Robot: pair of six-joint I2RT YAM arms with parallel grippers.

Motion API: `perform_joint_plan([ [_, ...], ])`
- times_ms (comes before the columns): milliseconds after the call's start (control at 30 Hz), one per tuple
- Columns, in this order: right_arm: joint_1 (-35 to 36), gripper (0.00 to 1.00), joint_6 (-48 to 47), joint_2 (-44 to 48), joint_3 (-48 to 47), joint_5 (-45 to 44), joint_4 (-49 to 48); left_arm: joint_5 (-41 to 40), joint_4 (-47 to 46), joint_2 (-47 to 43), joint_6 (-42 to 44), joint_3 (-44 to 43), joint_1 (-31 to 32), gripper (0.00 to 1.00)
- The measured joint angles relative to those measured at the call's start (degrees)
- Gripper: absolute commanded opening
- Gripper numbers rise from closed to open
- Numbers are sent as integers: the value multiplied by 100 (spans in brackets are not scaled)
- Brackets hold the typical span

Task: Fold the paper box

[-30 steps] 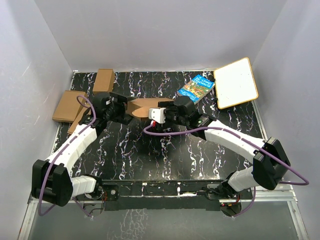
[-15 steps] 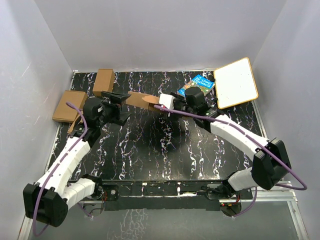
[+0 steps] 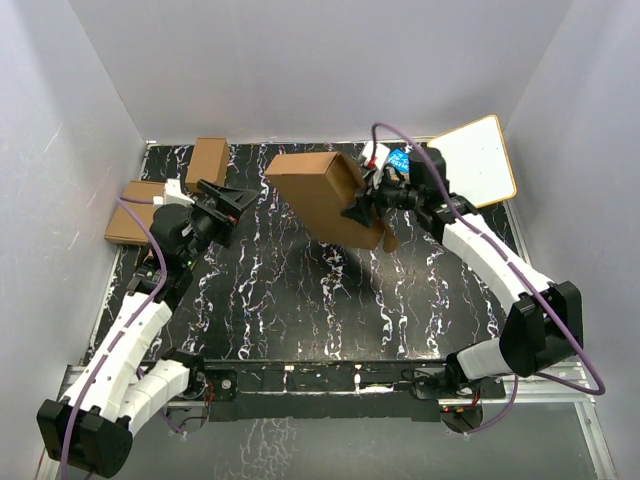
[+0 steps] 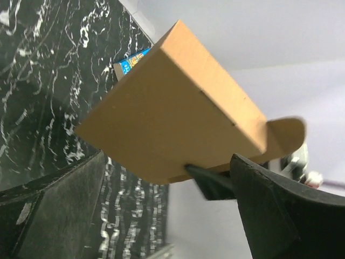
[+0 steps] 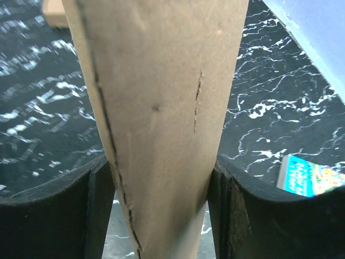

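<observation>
The robot will next turn the paper box in its right gripper level, then lower it onto the middle of the table to let go of its edge.
The paper box (image 3: pixel 325 195) is a flat brown cardboard mailer, held tilted in the air above the back middle of the table. My right gripper (image 3: pixel 362 207) is shut on its right edge. In the right wrist view the box (image 5: pixel 156 108) fills the gap of the right gripper (image 5: pixel 161 183), with both fingers pressed against its sides. My left gripper (image 3: pixel 228 200) stands open to the left of the box and apart from it. In the left wrist view the box (image 4: pixel 172 124) hangs beyond the open left gripper (image 4: pixel 167 205), a rounded flap sticking out at its far corner.
Three smaller folded cardboard boxes (image 3: pixel 208 158) (image 3: pixel 135 210) lie at the back left. A blue book (image 5: pixel 307 175) and a white board (image 3: pixel 472 165) lie at the back right. Grey walls close in the black marbled table (image 3: pixel 300 310).
The right arm has lifted the box off the table and swung it up and right. The left gripper has let go, opened wide and drawn back left.
</observation>
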State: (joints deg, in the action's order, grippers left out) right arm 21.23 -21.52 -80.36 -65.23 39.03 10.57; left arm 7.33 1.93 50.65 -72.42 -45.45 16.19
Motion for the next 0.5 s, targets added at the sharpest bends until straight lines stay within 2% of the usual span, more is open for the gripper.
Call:
perform_joint_plan([
  [100, -293, 45, 789, -2, -164, 463, -13, 70, -339, -175, 726, 203, 0, 97],
  [267, -787, 45, 2387, -155, -225, 1353, -306, 557, -1285, -614, 1644, 1047, -13, 97],
  [500, -1158, 45, 4675, -496, 564, 2133, -1637, 1093, -1696, -667, 2098, 1598, -22, 97],
])
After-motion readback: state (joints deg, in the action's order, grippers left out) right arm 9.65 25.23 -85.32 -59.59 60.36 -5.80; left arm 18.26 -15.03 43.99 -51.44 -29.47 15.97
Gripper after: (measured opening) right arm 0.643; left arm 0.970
